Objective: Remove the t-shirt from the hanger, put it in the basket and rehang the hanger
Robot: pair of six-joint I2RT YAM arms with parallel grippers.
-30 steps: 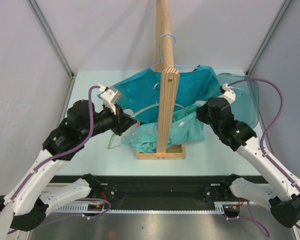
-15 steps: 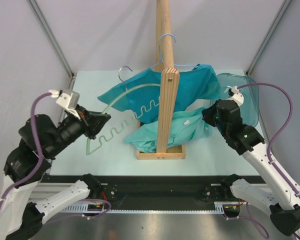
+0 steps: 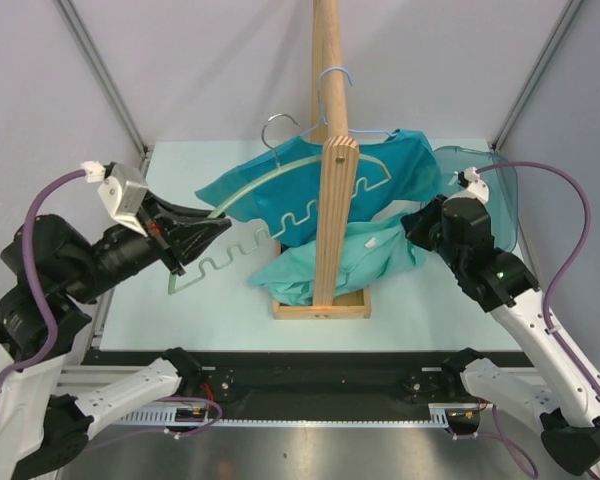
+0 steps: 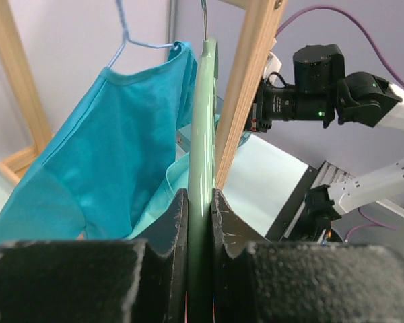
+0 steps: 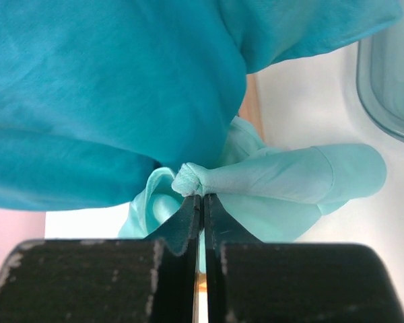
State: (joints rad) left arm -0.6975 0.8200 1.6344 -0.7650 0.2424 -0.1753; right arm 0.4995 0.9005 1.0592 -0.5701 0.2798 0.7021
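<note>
I will next carry the bare hanger to the right in the top view with my left gripper, hook it on the rack's top bar (image 3: 335, 112) and let it go.
My left gripper (image 3: 208, 233) is shut on the left end of a pale green plastic hanger (image 3: 280, 205); in the left wrist view the hanger (image 4: 203, 128) runs edge-on straight out of the shut gripper (image 4: 199, 196). The hanger is bare and held up in the air, its metal hook (image 3: 276, 126) pointing up. The light mint t-shirt (image 3: 355, 255) hangs bunched from my right gripper, down toward the foot of the wooden rack. My right gripper (image 3: 416, 226) is shut on a fold of the mint t-shirt (image 5: 289, 180), pinched at the gripper's tips (image 5: 203, 196).
A darker teal shirt (image 3: 385, 170) hangs on a blue wire hanger (image 3: 332, 78) from the wooden rack (image 3: 337, 205), just behind the green hanger; it also shows in both wrist views (image 4: 114, 155) (image 5: 114, 87). A translucent grey-blue bin (image 3: 492, 195) stands at the right.
My left gripper pulled the green hanger out to the left, clear of the mint t-shirt, then lifted it. My right gripper kept its hold on the t-shirt and barely moved.
</note>
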